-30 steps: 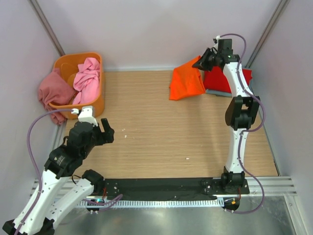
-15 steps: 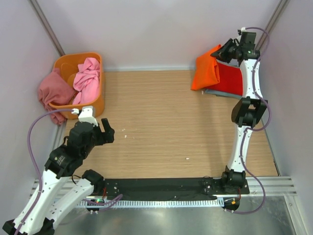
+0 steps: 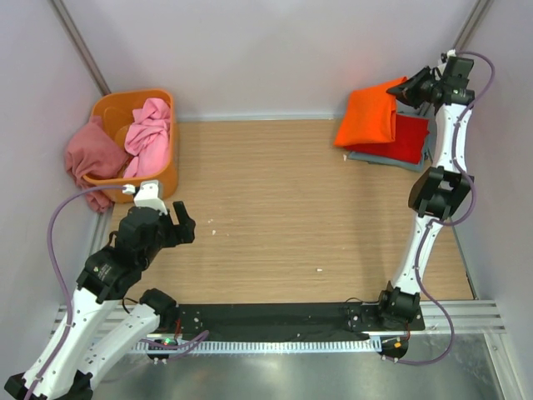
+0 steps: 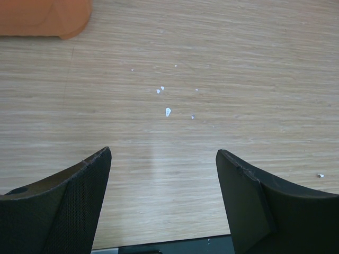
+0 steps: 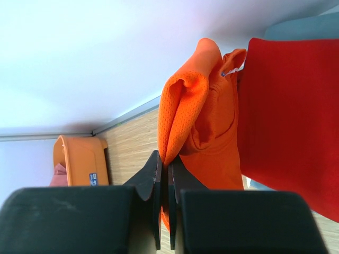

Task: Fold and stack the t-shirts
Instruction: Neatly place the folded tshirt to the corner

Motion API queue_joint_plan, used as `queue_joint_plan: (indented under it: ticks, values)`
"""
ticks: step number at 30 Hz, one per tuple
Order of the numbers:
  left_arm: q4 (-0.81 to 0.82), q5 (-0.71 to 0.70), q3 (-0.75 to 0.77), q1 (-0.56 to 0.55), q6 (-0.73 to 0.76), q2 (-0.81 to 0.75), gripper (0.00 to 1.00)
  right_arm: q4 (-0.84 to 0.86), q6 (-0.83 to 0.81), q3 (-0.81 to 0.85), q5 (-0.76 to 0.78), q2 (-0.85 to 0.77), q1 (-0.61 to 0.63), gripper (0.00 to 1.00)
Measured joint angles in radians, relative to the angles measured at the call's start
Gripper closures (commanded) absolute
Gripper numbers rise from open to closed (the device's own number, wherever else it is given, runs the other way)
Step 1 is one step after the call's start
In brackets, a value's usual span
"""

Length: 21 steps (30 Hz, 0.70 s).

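The orange t-shirt overhangs the red one toward the tub. My right gripper moves it toward the side beside the stack next, and only then opens.
My right gripper is shut on a fold of the bright orange t-shirt and holds it over the red t-shirt at the back right. A grey-blue t-shirt edge shows under the red one. In the right wrist view the orange t-shirt hangs from my right gripper beside the red t-shirt. The light pink t-shirt lies in the orange tub; the dusty rose t-shirt drapes over its left side. My left gripper is open and empty above the table.
The orange plastic tub stands at the back left, its corner showing in the left wrist view. Grey walls close in the wooden table. Small white specks lie on the wood. A black strip runs along the near edge.
My right gripper has carried the orange t-shirt rightward and back, from beside the red t-shirt to over it. The left arm has not moved.
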Motion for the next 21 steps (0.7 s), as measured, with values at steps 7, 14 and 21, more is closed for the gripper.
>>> queue_joint_plan:
  ticks: [7, 14, 21]
  values:
    - [0.0, 0.0, -0.001, 0.0, 0.0, 0.0, 0.18, 0.0, 0.004, 0.0, -0.031, 0.0, -0.041, 0.99]
    - [0.0, 0.0, -0.001, 0.0, 0.0, 0.0, 0.18, 0.022, 0.014, -0.031, -0.07, 0.002, -0.117, 0.98]
    - [0.0, 0.0, -0.001, 0.0, 0.0, 0.0, 0.18, 0.038, 0.005, -0.066, -0.087, 0.058, -0.164, 0.55]
